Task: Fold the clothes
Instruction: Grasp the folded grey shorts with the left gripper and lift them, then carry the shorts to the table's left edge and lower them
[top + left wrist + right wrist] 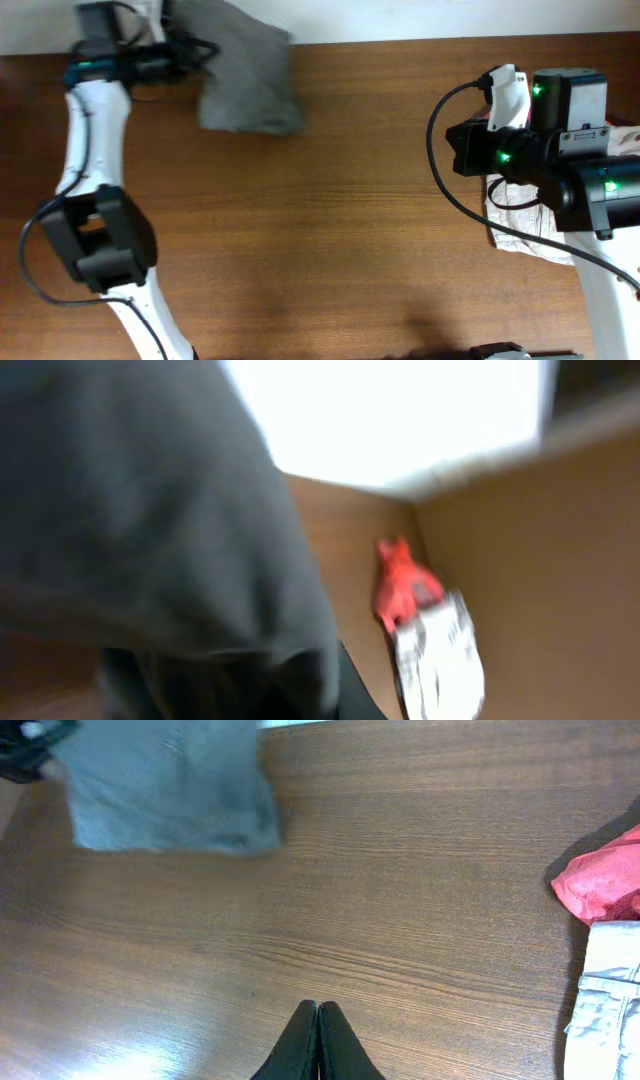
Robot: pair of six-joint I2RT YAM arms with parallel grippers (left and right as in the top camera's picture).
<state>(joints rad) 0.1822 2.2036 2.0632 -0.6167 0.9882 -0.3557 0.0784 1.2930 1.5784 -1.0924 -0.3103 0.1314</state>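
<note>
Clear bare wood lies below there. My left gripper will next move the shorts to the left in the overhead view, back and down, and let go of them.
The olive-grey shorts (245, 80) hang open from my left gripper above the table's far edge, left of the middle; they also show in the right wrist view (170, 785). My left gripper (195, 50) is at their left edge. In the blurred left wrist view the grey cloth (140, 510) hangs over the jaws and hides them, so the gripper appears shut on it. My right gripper (318, 1010) is shut and empty, hovering over bare wood at the right side of the table (462, 148), far from the shorts.
Paler beige shorts (520, 215) lie at the right edge under my right arm, also in the right wrist view (610, 990). A red T-shirt (600, 880) lies beside them. The far table edge (400, 40) meets a white surface.
</note>
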